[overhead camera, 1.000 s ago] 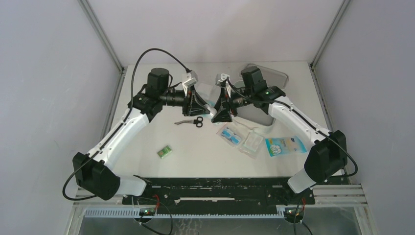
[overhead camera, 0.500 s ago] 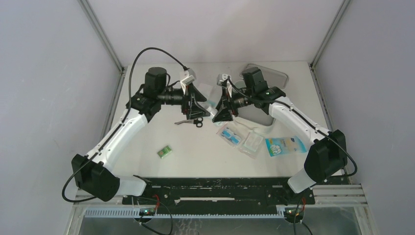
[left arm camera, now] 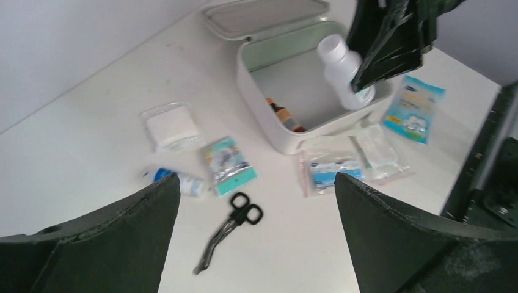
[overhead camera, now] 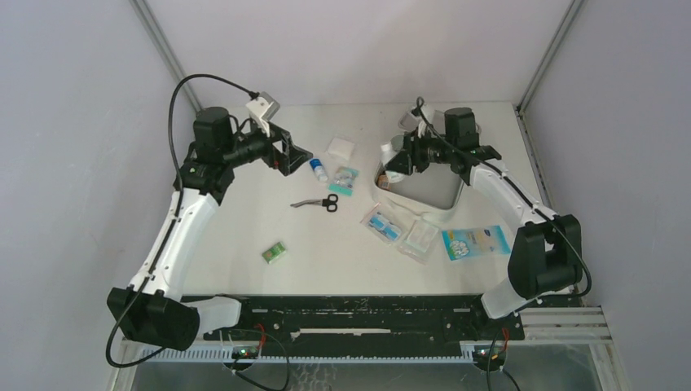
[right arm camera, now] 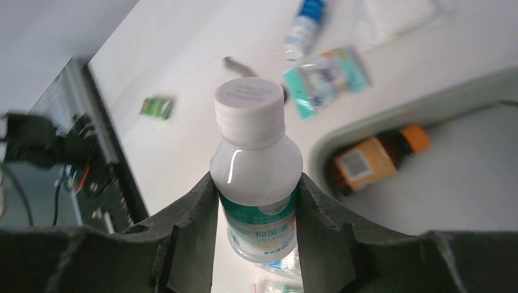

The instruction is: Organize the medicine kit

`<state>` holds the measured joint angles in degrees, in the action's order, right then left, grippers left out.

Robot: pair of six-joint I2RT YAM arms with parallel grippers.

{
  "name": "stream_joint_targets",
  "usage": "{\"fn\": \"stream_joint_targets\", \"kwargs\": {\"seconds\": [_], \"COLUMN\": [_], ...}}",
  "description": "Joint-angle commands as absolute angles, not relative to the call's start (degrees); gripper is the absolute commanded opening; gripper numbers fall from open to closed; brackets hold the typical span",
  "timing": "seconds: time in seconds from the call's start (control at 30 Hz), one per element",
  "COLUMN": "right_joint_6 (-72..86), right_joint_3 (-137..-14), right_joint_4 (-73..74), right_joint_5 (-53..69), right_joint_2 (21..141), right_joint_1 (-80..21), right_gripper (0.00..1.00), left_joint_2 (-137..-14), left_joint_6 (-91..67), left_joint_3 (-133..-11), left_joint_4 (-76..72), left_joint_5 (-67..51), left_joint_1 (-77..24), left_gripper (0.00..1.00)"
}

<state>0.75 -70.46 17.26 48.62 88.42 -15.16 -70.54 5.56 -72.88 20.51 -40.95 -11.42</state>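
Note:
The kit's bottom is still empty close beside the amber bottle. My right gripper will turn and lower the white bottle into the medicine kit (overhead camera: 410, 205) there.
The medicine kit (overhead camera: 410, 205) lies open at the back right, its lid (left arm camera: 262, 15) flipped away and an amber bottle (right arm camera: 372, 155) lying inside. My right gripper (right arm camera: 256, 183) is shut on a white bottle (right arm camera: 256, 165) with a teal label. It holds the bottle over the kit's (left arm camera: 269, 131) near-left edge; the left wrist view shows that white bottle (left arm camera: 345, 70) above the open case. My left gripper (overhead camera: 300, 155) hangs open and empty over the table's left middle, apart from everything. The left gripper (left arm camera: 255, 180) looks down past the black scissors (left arm camera: 229, 229).
On the table lie scissors (overhead camera: 319, 202), a blue-capped tube (overhead camera: 317, 169), a teal packet (overhead camera: 345, 180), a gauze packet (overhead camera: 340, 147) and a small green packet (overhead camera: 275, 253). Clear packets (overhead camera: 383, 224) (overhead camera: 420, 236) and a blue pack (overhead camera: 475, 242) lie in front of the kit.
The grippers were together at mid-table. The left one opened, let go of the bottle and drew back left. The right one carried the bottle right, over the kit.

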Motion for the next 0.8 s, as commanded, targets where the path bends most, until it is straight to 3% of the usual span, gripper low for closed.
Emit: {"fn": "stream_joint_targets", "kwargs": {"seconds": [0.0,0.3,0.77], "right_joint_6": [10.21,21.04,26.68], "right_joint_3": [-70.84,-68.44,-68.53], "right_joint_4": [10.86,7.84,9.52], "right_joint_5": [37.32,32.60,30.49], "right_joint_2": [87.69,92.56,102.57], "right_joint_1": [-12.64,-7.28,-7.74], "right_gripper": [0.18,0.17,0.17], "left_joint_2": [-67.66,-66.35,-64.86], "left_joint_6": [7.23,6.68,6.59], "left_joint_3": [-72.65,-70.02,-66.90], "left_joint_4": [20.22,19.72,18.39], "left_joint_5": [-35.52,-31.46,-32.08], "left_joint_1": [-7.95,-5.70,-5.71], "left_gripper": [1.00,1.00,1.00]}}
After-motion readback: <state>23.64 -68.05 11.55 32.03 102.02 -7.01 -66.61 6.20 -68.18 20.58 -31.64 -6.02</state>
